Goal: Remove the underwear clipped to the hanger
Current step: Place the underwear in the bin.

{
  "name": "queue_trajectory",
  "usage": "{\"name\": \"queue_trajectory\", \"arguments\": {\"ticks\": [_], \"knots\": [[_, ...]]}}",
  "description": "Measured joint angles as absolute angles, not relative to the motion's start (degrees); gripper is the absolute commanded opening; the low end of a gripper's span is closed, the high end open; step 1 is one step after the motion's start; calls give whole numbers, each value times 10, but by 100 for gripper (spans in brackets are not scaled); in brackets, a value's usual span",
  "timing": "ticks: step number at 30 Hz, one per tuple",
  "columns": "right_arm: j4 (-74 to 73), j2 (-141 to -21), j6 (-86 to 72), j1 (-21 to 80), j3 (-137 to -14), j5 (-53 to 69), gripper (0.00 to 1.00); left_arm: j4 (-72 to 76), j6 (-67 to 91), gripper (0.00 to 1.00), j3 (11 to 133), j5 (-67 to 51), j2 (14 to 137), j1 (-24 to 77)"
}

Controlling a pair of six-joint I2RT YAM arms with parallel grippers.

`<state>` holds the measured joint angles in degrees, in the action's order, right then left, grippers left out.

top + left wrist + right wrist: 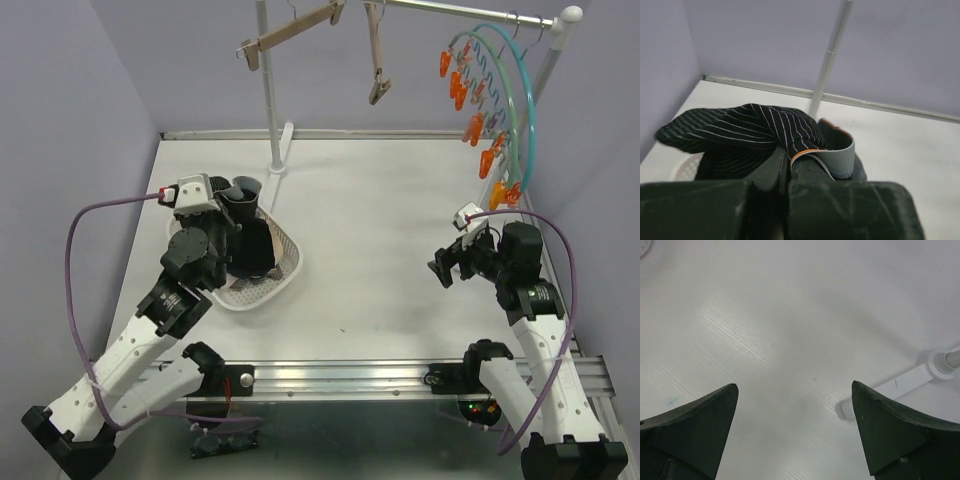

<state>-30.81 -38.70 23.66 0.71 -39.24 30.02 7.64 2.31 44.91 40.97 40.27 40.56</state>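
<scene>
The waistband (837,155) of the pinstriped underwear is still in my left gripper. My left gripper should move down from above the white basket (687,169), tilt its fingers downward over the far part of the basket, and release the waistband.
A black pinstriped underwear (750,127) with a grey, orange-edged waistband (837,155) is pinched in my left gripper (789,160), whose jaws are shut on the cloth. From above, this gripper (238,195) holds the garment (245,188) at the far rim of a white basket (292,262). Dark underwear (255,250) lies in the basket. The round teal hanger (505,100) with orange clips hangs at the far right, and no cloth shows on it. My right gripper (447,265) stands open and empty above bare table (795,395).
A white rack pole (268,90) rises just behind the basket, and the right pole's foot (920,375) shows in the right wrist view. Two wooden clip hangers (300,28) hang from the top rail. Lilac walls close the left and back sides.
</scene>
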Motion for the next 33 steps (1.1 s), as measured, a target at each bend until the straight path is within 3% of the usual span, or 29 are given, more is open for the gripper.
{"name": "queue_trajectory", "arguments": {"ticks": [9,15,18,22,25,29,31,33], "knots": [[-308,-387,237,7,-391,300,100,13,41,0,470,322,491,194],[-308,-387,237,7,-391,300,100,6,84,0,426,226,566,134],[-308,-387,238,5,-391,301,100,-3,96,17,416,183,603,133],[-308,-386,238,-6,-390,301,100,-6,104,55,416,155,620,134],[-308,-384,238,-8,-387,302,100,-5,107,74,416,146,620,133],[-308,-382,238,-8,-386,302,100,-8,108,84,416,139,619,133],[-308,-382,238,-9,-386,302,100,-12,107,97,416,137,611,133],[-308,-382,238,-10,-386,302,100,-21,107,99,416,135,590,133]]}}
